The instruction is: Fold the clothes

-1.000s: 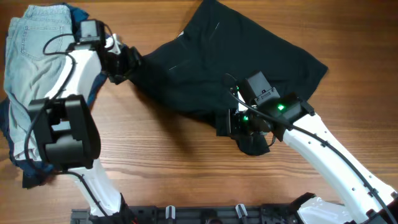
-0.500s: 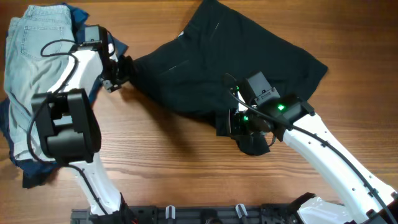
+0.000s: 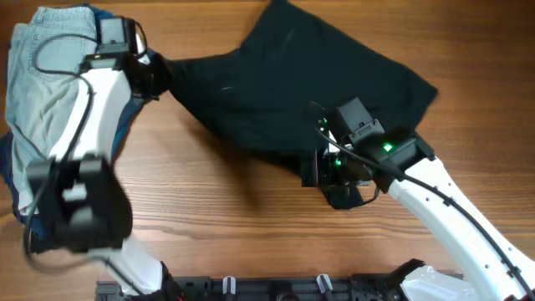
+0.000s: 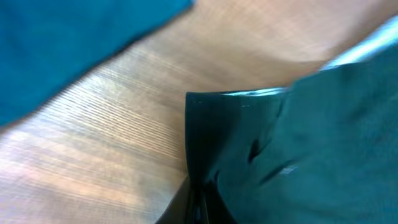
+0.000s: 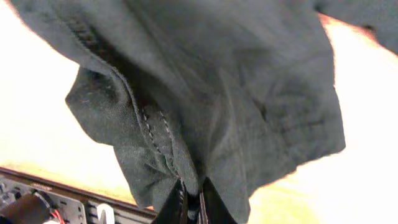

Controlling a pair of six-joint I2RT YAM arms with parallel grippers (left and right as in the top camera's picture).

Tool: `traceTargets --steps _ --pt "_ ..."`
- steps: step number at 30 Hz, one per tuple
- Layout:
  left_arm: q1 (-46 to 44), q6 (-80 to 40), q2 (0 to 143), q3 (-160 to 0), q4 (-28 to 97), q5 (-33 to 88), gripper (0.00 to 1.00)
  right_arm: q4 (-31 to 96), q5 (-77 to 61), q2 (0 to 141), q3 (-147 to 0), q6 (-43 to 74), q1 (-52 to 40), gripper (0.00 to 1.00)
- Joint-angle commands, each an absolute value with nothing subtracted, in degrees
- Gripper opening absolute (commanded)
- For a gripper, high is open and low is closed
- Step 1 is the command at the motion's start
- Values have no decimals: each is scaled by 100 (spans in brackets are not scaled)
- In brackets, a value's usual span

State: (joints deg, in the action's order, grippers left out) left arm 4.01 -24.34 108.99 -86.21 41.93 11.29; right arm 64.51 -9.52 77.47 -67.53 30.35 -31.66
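I need to move my right gripper outward and to the right in the overhead view, toward the shorts' free corner (image 3: 425,92), and let go of it, since the near edge of the shorts hangs bunched.
The black shorts (image 3: 309,84) lie spread across the far middle of the table. My left gripper (image 3: 159,73) is shut on their left corner, and in the left wrist view the black cloth (image 4: 298,143) runs down into my left gripper (image 4: 199,208). My right gripper (image 3: 336,180) is shut on the near edge of the shorts, with a small bunch of cloth hanging below it. In the right wrist view a hemmed fold of the black cloth (image 5: 205,93) is pinched in my right gripper (image 5: 193,208).
Pale blue denim shorts (image 3: 42,92) lie at the far left on a navy garment (image 3: 25,226), right beside my left arm. The navy cloth (image 4: 74,37) fills the top left of the left wrist view. A black rail (image 3: 251,288) runs along the near table edge.
My left gripper has closed on the shorts' left corner and moved toward the far left, drawing that corner out. My right gripper shifted slightly to the right, still holding the cloth.
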Motion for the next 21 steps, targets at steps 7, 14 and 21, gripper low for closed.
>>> traceTargets --steps 7,14,21 --pt "655 -2661 8698 -8637 5835 137 4 6563 -1249 7529 -6912 2644 -3142 4" --pt "458 -2744 8700 -8626 5129 183 4 5360 947 7647 -6899 2689 -3114 4" --pt "-248 -2727 8973 -8626 3361 -14 4 3046 526 8182 -6899 1317 -1708 4"
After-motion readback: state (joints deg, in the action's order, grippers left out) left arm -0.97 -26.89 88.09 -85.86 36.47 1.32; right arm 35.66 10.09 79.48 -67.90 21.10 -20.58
